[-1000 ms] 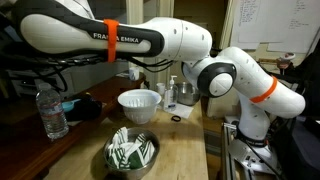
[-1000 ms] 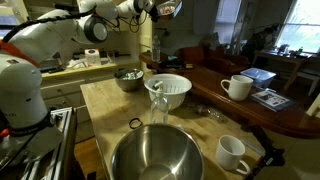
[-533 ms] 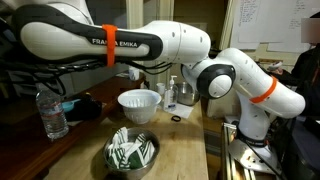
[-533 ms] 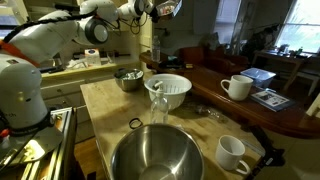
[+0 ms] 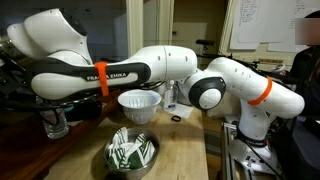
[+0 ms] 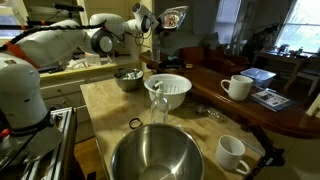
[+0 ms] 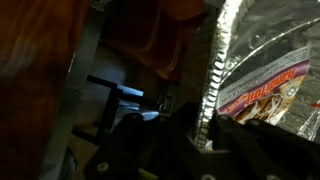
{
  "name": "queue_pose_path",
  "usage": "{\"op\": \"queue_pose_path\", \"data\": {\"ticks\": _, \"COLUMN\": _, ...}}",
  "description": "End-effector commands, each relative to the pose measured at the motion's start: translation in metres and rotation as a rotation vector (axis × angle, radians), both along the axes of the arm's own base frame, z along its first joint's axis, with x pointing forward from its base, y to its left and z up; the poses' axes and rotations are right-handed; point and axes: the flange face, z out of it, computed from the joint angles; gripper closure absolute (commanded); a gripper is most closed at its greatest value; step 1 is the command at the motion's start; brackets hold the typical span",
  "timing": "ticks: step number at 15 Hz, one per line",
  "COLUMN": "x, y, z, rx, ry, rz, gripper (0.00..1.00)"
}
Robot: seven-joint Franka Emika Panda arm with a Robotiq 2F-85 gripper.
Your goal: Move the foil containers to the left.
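The dark wooden ledge (image 7: 35, 50) is below my gripper, to the left in the wrist view. My gripper needs to lower the raised foil containers that way next, then release them.
My gripper (image 6: 157, 22) is shut on the rim of the foil containers (image 6: 173, 16) and holds them high in the air above the far end of the table, tilted on edge. In the wrist view the dark fingers (image 7: 196, 128) pinch the crinkled silver rim, and the foil containers (image 7: 262, 70) fill the right side with a printed label showing inside. In the exterior view where the arm sweeps across the front, the gripper and the foil are hidden.
A white ribbed bowl (image 5: 139, 103) (image 6: 168, 90) stands mid-table. A steel bowl with green-white contents (image 5: 133, 152) (image 6: 128, 78) and a large empty steel bowl (image 6: 155, 155) stand near it. A water bottle (image 6: 157, 105) and two white mugs (image 6: 238, 87) (image 6: 231, 152) are close by.
The arm has swung and dropped lower. The held foil containers have moved a little down and sideways, still in the gripper.
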Motion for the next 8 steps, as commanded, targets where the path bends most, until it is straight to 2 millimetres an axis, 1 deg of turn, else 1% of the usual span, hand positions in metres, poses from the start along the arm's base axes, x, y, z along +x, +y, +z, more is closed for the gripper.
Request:
{"op": "queue_pose_path", "data": {"ticks": 1, "x": -0.008, "y": 0.015, "z": -0.009, "rx": 0.031, "ry": 0.035, "rz": 0.059, "gripper": 0.96}}
{"op": "queue_pose_path", "data": {"ticks": 4, "x": -0.014, "y": 0.022, "z": -0.004, "rx": -0.032, "ry": 0.06, "rz": 0.018, "gripper": 0.96}}
{"op": "queue_pose_path", "data": {"ticks": 8, "x": -0.016, "y": 0.025, "z": -0.013, "rx": -0.104, "ry": 0.196, "rz": 0.002, "gripper": 0.96}}
